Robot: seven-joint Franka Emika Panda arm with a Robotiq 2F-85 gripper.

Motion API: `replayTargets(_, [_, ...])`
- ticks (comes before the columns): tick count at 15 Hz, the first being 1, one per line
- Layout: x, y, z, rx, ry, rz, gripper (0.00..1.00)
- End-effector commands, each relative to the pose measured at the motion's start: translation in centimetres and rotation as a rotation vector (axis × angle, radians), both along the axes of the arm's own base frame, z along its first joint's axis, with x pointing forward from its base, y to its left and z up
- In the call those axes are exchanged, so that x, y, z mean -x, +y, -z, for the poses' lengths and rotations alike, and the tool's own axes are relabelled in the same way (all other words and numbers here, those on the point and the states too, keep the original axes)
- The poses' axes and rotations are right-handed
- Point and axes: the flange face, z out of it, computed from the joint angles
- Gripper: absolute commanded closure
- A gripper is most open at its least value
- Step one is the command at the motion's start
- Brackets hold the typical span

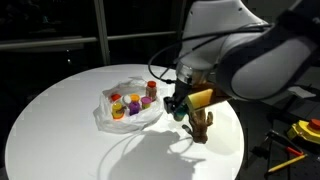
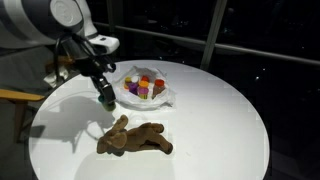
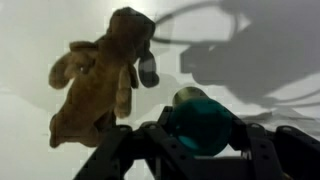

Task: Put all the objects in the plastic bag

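Observation:
The teal-lidded container still hangs outside the open plastic bag [image 1: 105, 112], so I should raise my gripper toward the bag and bring it down over the small toys inside.
My gripper [image 3: 200, 135] is shut on a round teal-lidded jar [image 3: 200, 120], which fills the gap between its black fingers [image 3: 130, 150]. In both exterior views the gripper [image 1: 177, 108] [image 2: 105, 99] hangs low over the white table, between the bag and the brown figure. That brown figure [image 3: 95, 80] [image 1: 203, 125] [image 2: 135, 138] lies flat on the table just beyond the gripper. The crinkled translucent plastic bag [image 1: 105, 112] [image 2: 166, 95] lies open, and several small red, yellow, orange and purple jars [image 1: 132, 102] [image 2: 145, 86] sit inside it.
The round white table [image 1: 60, 130] [image 2: 220, 120] drops off at its edge close to the brown figure. A small dark grey part sticks out at the side of the figure. Yellow and red items [image 1: 300, 130] sit off the table, and a wooden piece [image 2: 12, 96] is beyond its rim.

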Motion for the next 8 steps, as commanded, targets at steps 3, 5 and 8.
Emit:
replayTargets(3, [-11.3,2.5,-4.8,-0.039,-0.145,-0.005,0.76])
replayTargets(5, [-14.6,1.9,-4.2,-0.059,-0.178,0.005,0.76])
replayTargets(8, [-18.5,0.0,-2.1,-0.047,-0.192,0.040,0.76])
